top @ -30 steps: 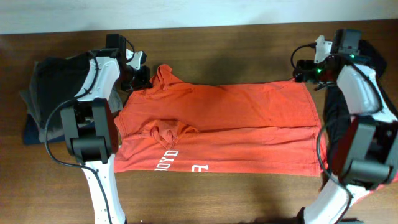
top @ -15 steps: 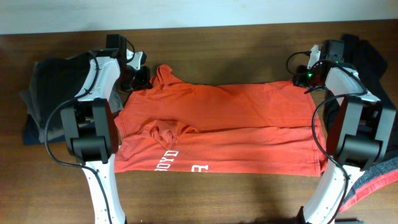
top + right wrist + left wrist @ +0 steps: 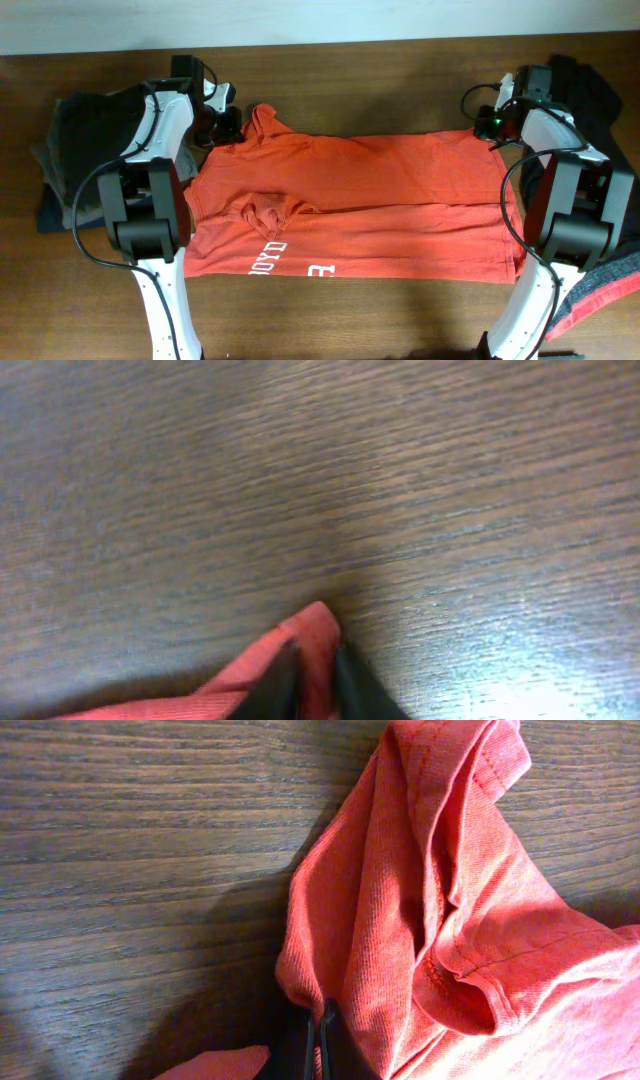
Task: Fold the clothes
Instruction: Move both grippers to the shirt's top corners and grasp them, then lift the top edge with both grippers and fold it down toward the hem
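Note:
I should next move my left gripper back and let go of the bunched sleeve over the shirt's near strip [image 3: 210,233], because that strip is toward my base from the gripper.
The red-orange T-shirt [image 3: 350,200] lies folded lengthwise across the wooden table, its white lettering [image 3: 272,255] along the near edge. My left gripper [image 3: 225,128] is shut on the bunched far-left sleeve; in the left wrist view its fingertips [image 3: 320,1020] pinch a fold of the red cloth [image 3: 400,920]. At the far-right corner of the shirt, my right gripper [image 3: 490,128] has its fingers closed on either side of the red hem corner [image 3: 312,625], as the right wrist view shows. A black garment with a grey-and-red hem [image 3: 600,290] lies at the right edge, partly behind the right arm.
A pile of dark folded clothes [image 3: 75,140] sits at the left edge beside the left arm. Bare wooden table [image 3: 350,80] runs along the far side behind the shirt, up to a pale wall.
The right arm shifted slightly toward the shirt's far-right corner and its jaws closed on the hem there. The left arm and the shirt have stayed put.

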Tool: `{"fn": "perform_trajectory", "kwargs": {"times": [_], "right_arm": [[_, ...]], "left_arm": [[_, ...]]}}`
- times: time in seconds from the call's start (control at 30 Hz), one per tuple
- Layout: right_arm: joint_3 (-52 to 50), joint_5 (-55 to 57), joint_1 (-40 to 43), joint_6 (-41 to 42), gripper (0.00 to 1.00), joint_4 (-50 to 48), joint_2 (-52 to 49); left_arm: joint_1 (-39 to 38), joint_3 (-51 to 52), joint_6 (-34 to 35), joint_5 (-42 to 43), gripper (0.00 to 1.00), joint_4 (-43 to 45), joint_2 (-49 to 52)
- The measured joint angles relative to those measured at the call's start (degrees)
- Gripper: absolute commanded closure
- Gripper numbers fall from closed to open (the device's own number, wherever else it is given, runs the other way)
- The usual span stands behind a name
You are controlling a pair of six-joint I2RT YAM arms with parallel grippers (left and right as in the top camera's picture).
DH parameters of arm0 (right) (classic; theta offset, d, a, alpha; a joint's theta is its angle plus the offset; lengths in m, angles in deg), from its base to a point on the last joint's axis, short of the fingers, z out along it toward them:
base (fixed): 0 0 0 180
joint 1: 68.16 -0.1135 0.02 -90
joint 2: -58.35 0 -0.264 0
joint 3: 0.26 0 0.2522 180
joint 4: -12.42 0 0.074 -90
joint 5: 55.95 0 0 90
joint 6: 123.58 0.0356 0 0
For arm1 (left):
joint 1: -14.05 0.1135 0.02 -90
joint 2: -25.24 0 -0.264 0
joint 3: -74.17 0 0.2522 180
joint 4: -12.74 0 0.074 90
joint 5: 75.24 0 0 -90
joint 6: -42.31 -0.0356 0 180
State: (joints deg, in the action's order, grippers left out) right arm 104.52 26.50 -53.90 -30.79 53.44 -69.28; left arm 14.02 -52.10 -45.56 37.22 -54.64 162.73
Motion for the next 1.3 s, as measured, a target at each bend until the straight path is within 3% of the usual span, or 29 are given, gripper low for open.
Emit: {"fn": "perform_trajectory", "kwargs": {"times": [0.33,0.57,0.8,1.0,1.3], "right_arm": [[0.3,0.0,0.3,0.4,0.96,1.4,0.0],[0.3,5.0,2.3,0.5,0.96,12.9,7.0],[0.5,6.7,3.1,0.5,0.96,28.3,15.9],[0.7,7.1,3.2,0.5,0.96,42.7,16.5],[0.7,8.0,3.2,0.4,0.96,54.6,16.5]], "left_arm": [[0.0,0.0,0.0,0.0,1.00,-0.3,0.0],[0.0,0.0,-0.9,-0.7,1.00,-3.2,-3.4],[0.0,0.0,-0.9,-5.7,0.99,-10.3,-12.1],[0.0,-0.5,-1.1,-8.2,1.00,-22.8,-14.2],[0.0,-0.5,-1.1,-17.2,1.00,-37.6,-14.2]]}}
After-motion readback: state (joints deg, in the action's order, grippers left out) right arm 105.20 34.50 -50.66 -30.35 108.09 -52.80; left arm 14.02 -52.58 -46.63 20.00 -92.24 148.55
